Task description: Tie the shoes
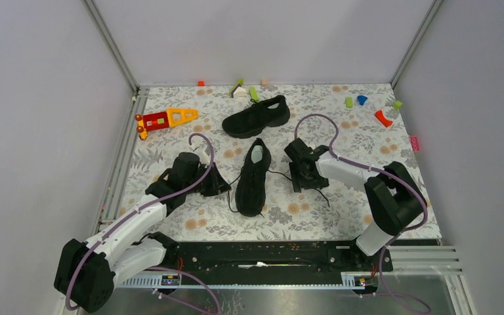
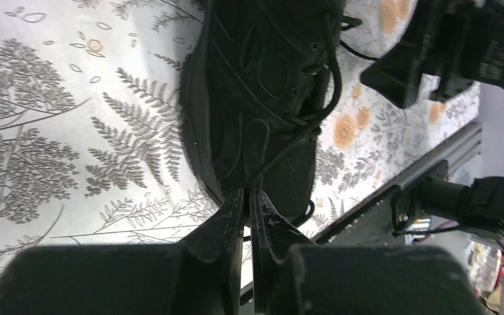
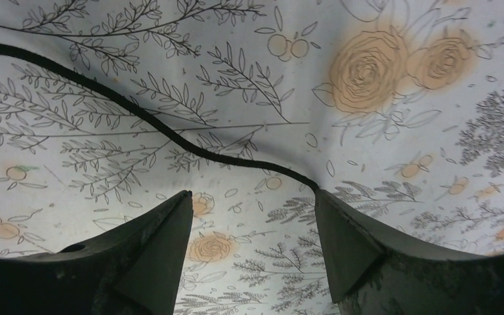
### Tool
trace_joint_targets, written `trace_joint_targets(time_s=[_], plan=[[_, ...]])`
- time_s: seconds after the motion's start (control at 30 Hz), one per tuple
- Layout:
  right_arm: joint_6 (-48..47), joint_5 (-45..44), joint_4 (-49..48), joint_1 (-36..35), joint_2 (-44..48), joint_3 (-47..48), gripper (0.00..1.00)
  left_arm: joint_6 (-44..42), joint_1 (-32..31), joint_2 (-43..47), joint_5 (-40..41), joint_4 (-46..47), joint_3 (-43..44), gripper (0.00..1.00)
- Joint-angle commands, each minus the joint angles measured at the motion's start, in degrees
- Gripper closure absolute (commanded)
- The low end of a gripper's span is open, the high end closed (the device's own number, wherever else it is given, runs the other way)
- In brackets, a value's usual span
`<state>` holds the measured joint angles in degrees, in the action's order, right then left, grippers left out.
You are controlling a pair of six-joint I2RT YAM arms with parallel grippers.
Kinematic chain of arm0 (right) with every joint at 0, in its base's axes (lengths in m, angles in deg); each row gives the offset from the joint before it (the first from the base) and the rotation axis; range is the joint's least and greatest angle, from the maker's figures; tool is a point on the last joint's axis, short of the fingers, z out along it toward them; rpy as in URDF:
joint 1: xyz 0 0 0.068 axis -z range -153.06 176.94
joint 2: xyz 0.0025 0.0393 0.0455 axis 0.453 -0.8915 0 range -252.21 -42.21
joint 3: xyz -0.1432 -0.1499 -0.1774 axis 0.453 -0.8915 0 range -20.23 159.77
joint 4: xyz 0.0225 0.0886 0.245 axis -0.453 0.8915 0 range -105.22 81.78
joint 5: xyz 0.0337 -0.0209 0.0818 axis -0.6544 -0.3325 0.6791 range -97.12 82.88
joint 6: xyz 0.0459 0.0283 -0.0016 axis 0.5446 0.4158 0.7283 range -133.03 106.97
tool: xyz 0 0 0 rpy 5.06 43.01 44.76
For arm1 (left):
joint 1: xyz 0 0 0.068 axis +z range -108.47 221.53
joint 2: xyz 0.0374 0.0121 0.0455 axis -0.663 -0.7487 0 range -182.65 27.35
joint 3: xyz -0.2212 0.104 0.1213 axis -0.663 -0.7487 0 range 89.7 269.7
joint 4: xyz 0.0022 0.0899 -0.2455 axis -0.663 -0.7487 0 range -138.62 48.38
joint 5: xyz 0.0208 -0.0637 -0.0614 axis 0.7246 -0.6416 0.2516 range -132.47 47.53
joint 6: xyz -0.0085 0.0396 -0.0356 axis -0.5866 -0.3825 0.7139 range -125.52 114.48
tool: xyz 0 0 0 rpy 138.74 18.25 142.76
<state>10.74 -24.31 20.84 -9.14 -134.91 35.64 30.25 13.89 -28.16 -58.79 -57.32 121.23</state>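
Observation:
My right gripper is open, with one finger over the loose lace that curves across the cloth. It will next move toward the near shoe, then close on that strand.
Two black shoes lie on the floral cloth. The far shoe lies crosswise at the back. The near shoe points toward the arms, with its grey insole showing and its laces loose. My left gripper is at the near shoe's left side. In the left wrist view the gripper is shut on a thin black lace that runs in a slack curve from the shoe. My right gripper is to the right of that shoe. It is open over the cloth. The other lace curves up to its right fingertip.
A red, yellow and orange toy lies at the back left. Small coloured blocks are scattered along the back: green, blue, red. Grey walls close in three sides. A black rail runs along the front.

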Motion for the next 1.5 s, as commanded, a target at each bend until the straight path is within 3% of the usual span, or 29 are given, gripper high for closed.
trace_joint_targets(time_s=[0.0, 0.27, 0.33, 0.4, 0.53, 0.57, 0.9, 1.23, 1.47], plan=[[-1.88, 4.66, -3.9, 1.93, -3.06, -0.15, 0.27, 1.93, 0.3, 1.92, -5.74, 3.3, -0.09, 0.9], [-5.91, 9.18, -10.0, 3.73, -4.78, -0.72, 0.27, 5.25, 0.35, 1.63, -11.31, 7.15, -0.01, 0.89], [-6.41, 10.83, -9.96, 3.82, -5.99, -0.16, 0.33, 5.43, 0.34, 1.63, -11.52, 7.1, 0.19, 0.89], [-6.8, 12.87, -9.44, 3.97, -6.93, 0.37, 0.45, 5.72, 0.3, 1.67, -11.6, 7.17, 0.41, 0.89], [-6.48, 16.5, -9.41, 3.91, -5.56, -0.58, 0.92, 8.14, 0.3, 1.5, -13.42, 9.49, -0.15, 0.89], [-6.44, 16.94, -9.5, 3.91, -4.77, -0.79, 0.99, 9.08, 0.3, 1.39, -14.02, 10.53, -0.56, 0.89], [-3.8, 29.17, -8.36, 3.95, 10.17, -1.05, 1.0, 22.46, -0.22, -0.7, -17.02, 28.49, -6.19, 0.92], [2.33, 46.15, -10.16, 3.74, 25.49, -3.23, 1.0, 27.88, -7.07, -5.99, -9.36, 37.84, -5.87, 0.92], [6.95, 50.02, -10.34, 0.96, 30.53, -3.32, 1.0, 30.48, -10.55, -12.2, -4.77, 45.43, -4.04, 0.93]])
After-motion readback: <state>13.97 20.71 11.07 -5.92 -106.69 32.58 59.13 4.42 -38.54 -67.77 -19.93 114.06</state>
